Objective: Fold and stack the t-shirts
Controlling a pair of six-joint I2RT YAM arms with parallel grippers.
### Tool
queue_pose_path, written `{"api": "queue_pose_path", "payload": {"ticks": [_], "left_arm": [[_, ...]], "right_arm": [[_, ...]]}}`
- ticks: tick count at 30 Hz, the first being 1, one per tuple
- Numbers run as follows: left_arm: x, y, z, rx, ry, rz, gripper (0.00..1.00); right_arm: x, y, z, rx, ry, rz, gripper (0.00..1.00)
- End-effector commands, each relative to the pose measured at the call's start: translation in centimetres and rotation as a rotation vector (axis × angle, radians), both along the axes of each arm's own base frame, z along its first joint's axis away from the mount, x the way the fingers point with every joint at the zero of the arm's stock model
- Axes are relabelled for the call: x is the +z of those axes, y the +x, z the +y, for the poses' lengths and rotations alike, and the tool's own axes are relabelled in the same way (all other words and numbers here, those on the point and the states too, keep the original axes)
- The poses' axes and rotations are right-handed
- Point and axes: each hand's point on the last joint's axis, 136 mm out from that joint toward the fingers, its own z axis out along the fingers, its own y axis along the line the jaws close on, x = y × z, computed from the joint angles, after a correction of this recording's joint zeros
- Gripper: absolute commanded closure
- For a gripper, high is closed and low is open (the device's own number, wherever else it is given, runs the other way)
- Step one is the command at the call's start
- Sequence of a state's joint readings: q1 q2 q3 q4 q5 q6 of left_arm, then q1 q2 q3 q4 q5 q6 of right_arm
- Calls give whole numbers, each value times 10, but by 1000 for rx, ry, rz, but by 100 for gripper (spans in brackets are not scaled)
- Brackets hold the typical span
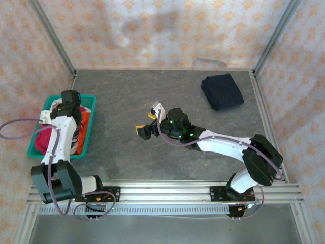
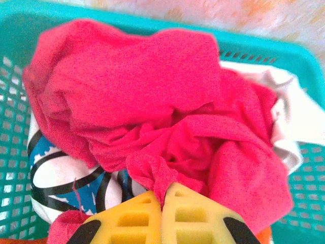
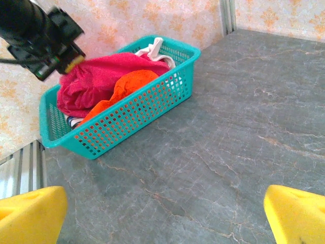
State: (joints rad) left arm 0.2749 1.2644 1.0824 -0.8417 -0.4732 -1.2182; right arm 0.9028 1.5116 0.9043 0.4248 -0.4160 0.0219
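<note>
I should lift the pinched fold with my left gripper next, then carry it past the basket's rim toward my right gripper and release it there, because the tabletop is bare there.
A bright red t-shirt (image 2: pixel 152 101) lies crumpled on top of the pile in the teal basket (image 2: pixel 264 48). My left gripper (image 2: pixel 163 195) is shut on a pinched fold of it, the cloth squeezed between the two yellow fingers. Under it lies a white t-shirt with blue and black print (image 2: pixel 56 168). From the right wrist view the left gripper (image 3: pixel 75 62) sits at the top of the red t-shirt (image 3: pixel 96 76). A folded dark navy t-shirt (image 1: pixel 222 91) rests at the table's back right. My right gripper (image 1: pixel 146 122) hovers open over mid-table, with nothing between its fingers.
The teal basket (image 1: pixel 90 129) stands at the table's left edge, with an orange cloth (image 3: pixel 127 86) and a white cloth (image 2: pixel 294 117) also in it. Bare grey tabletop (image 3: pixel 218 152) stretches between basket and right gripper. Metal frame posts and patterned walls bound the table.
</note>
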Motion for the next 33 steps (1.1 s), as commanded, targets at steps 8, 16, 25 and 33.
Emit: {"api": "queue_pose_path", "payload": {"ticks": [8,16,25,33], "left_arm": [[111,18,-9,-184,216,-28,100],[209,67,-50,-454,287,-190,100],[297,117,-167,-890,357,-340,100],[320,145,-299,-1188,454,-353,100]], "right_arm": [[1,1,10,12,6,19,1],[0,1,9,8,7,28,1],[-4,2,5,-15,14,41,1],[-8,0,-4,-42,16,40,1]]}}
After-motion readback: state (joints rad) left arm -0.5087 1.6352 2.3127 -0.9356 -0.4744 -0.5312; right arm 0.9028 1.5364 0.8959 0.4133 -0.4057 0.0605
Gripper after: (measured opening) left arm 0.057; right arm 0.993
